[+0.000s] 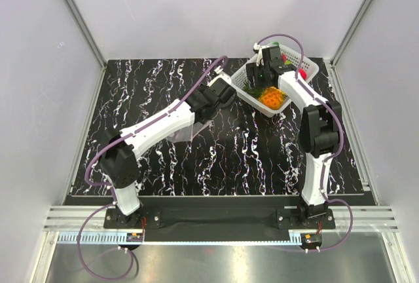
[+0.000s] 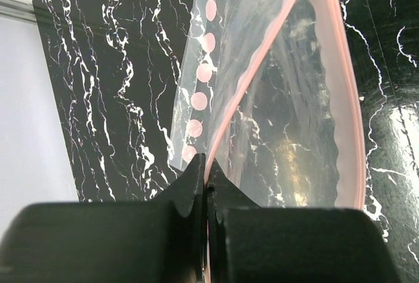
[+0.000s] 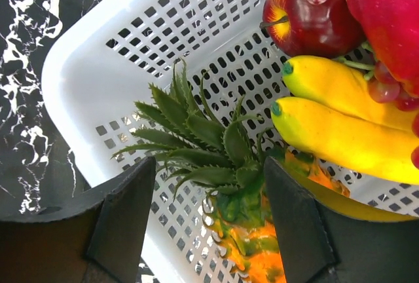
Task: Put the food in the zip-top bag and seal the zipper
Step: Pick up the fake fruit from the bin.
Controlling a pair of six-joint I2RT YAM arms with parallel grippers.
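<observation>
Next, my right gripper will lower deeper into the basket (image 1: 243, 73) around the pineapple's leafy top and close on it, as the leaves lie between my open fingers.
The orange pineapple (image 3: 226, 158) with a green leafy top lies in the white lattice basket (image 3: 98, 80); it also shows in the top view (image 1: 272, 97). My right gripper (image 3: 209, 191) is open, with one finger on each side of the leafy top, not closed on it. Dark red-purple grapes (image 3: 387, 90) peek out at the right behind the bananas. My left gripper (image 2: 207, 165) is shut on the pink zipper (image 2: 262, 60) of the clear zip-top bag (image 2: 288, 126), whose mouth gapes open. In the top view the left gripper (image 1: 228, 93) is just left of the basket (image 1: 243, 73).
Three yellow bananas (image 3: 340, 132), a red apple (image 3: 314, 8) and a bright red fruit (image 3: 393, 8) crowd the basket beside the pineapple. The basket stands at the back right of the black marbled table (image 1: 249, 158). Grey walls enclose the table.
</observation>
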